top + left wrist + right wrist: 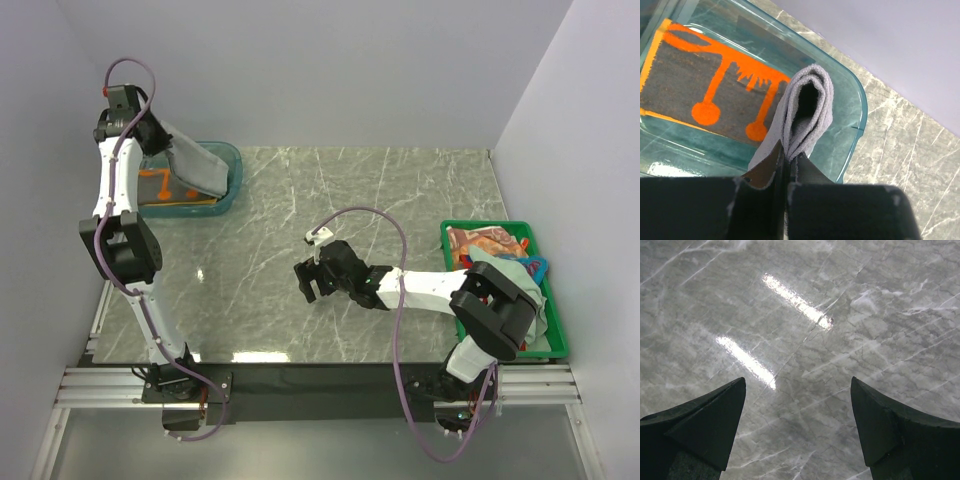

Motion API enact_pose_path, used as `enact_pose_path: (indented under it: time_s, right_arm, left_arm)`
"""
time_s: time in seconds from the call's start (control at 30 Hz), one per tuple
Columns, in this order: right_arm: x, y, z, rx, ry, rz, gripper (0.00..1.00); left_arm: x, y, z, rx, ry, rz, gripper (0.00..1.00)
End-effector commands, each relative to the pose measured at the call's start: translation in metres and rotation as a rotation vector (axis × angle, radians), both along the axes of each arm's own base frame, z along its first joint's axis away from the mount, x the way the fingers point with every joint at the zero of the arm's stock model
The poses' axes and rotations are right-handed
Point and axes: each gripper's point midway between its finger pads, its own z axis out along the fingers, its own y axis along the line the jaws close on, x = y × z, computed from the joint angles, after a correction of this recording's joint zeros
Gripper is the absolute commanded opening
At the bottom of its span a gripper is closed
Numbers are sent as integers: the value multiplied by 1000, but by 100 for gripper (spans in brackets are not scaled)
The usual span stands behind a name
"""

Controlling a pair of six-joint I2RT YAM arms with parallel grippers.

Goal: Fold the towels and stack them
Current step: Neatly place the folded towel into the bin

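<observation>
I will move my left gripper toward the opposite, yellow-edged end of the orange-brown towel, as the grey towel hangs past one end, then lower into the tub [232, 190].
My left gripper [152, 137] [790, 156] is shut on a folded pale grey towel [197, 166] [807, 102], which hangs over the clear teal tub [232, 190] [860, 112]. A folded dark grey towel [160, 186] [700, 87] with an orange pattern and border lies flat in the tub, under and to the left of the pale grey one. My right gripper [306, 283] [797, 385] hovers open over the bare marble near the table's middle, with nothing between its fingers. A red patterned towel [483, 243] and a pale green towel [522, 272] lie crumpled in the green crate [556, 343] at the right edge.
The marble table [400, 200] [805, 315] runs between the tub at the back left and the crate at the right. White walls close in the back and both sides. My right arm's elbow hangs over the crate.
</observation>
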Motion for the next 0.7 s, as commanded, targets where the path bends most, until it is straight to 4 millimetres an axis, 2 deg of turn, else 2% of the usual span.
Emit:
enact_pose_path:
  time_s: [0.0,0.13,0.27,0.47,0.67]
  right_arm:
    - [12,11,19,34,-40,-3,91]
    - [13,11,18,31,-37,-4,91]
    - [12,11,18,31,-37,0,91]
    - [12,11,17,29,-36,0,91]
    - [12,12,17,27,-36,0,91]
  left_arm:
    - [-3,-6,54,3,-119,-24,1]
    - [-6,6,45,34,-94,17,1]
    - [-6,21,24,54,-44,54,1]
    - [-8,48,5,136,14,116,1]
    - [-7,58,-9,184,49,133,1]
